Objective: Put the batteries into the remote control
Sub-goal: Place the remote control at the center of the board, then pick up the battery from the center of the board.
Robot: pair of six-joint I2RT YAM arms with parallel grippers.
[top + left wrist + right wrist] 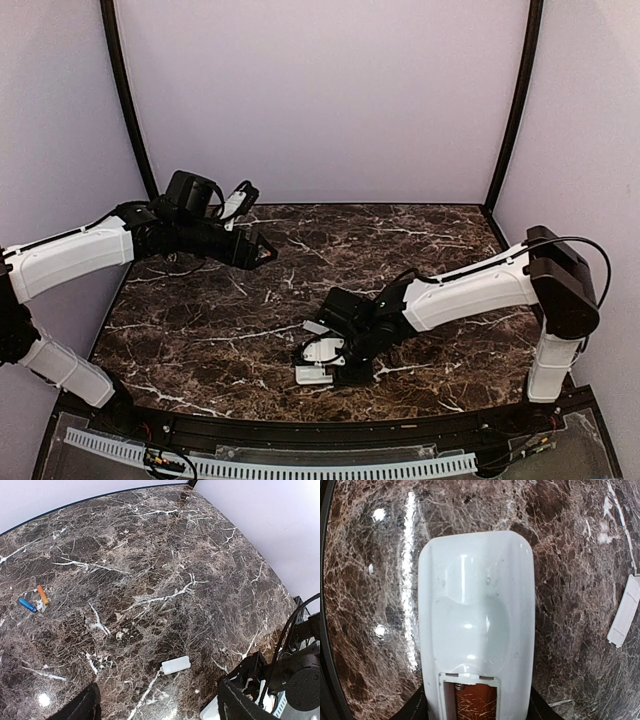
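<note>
The remote control's battery compartment is empty, so my left gripper, already open, will next lower and move outward around the body of the orange battery (42, 595), which is below and outward of it.
The white remote control (476, 615) lies back up between the fingers of my right gripper (477, 712), which is shut on its sides. Its battery compartment (470, 700) is uncovered, and an orange-brown surface with a spring at its top shows inside. In the top view the right gripper (335, 358) holds the remote (314, 374) low over the table's front middle. Two batteries, one blue (27, 604) and one orange (43, 595), lie side by side on the marble, far from both grippers. My left gripper (157, 707) is open, empty and raised at the back left (262, 252).
A small white battery cover (176, 664) lies flat on the marble table (165, 565) beside the right gripper, also seen in the right wrist view as a white cover (624, 612). Pale walls enclose the table on three sides.
</note>
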